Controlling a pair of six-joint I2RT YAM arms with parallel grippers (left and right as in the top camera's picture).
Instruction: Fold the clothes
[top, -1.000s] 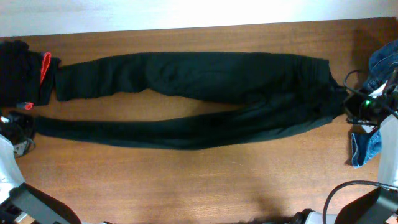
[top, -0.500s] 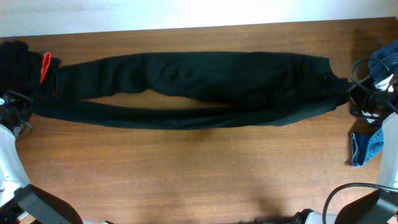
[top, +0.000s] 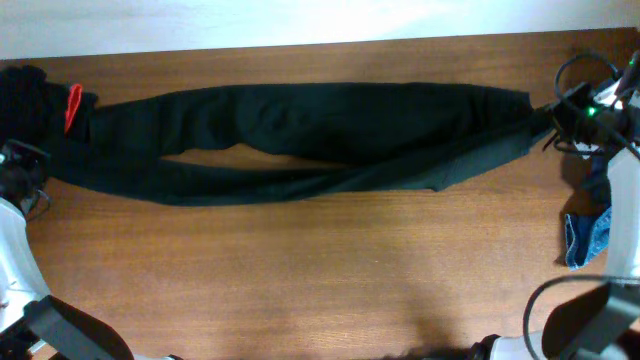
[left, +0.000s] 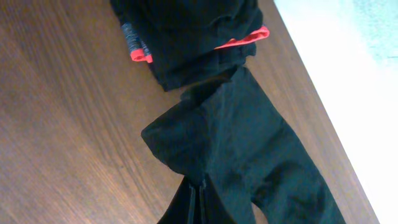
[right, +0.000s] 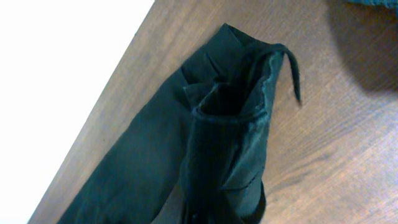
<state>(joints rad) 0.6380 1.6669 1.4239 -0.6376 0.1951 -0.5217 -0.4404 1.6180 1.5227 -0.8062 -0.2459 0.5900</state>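
The wood between the legs is still bare, so I will next move my left gripper outward and down to let go of the leg end on the far leg's hem (top: 108, 128) (left: 241, 93).
The clothes in play are long black jeans (top: 300, 125), stretched left to right across the far half of the table (top: 320, 280). The near leg lies close against the far one. My left gripper (top: 38, 170) is shut on the near leg's hem. The left wrist view shows that gripper (left: 200, 190) pinching the black fabric (left: 236, 137), which hangs lifted off the wood. My right gripper (top: 562, 115) is shut on the waist end. In the right wrist view the bunched waistband (right: 230, 118) covers most of the fingers.
A folded black garment with red trim (top: 30, 100) (left: 186, 37) sits at the far left, just beyond the leg ends. Blue denim (top: 588, 235) lies at the right edge, near my right arm. The table's far edge meets a white surface (top: 300, 20).
Both grippers have moved toward the far edge, carrying the near leg and the waist. The near leg has closed up against the far leg.
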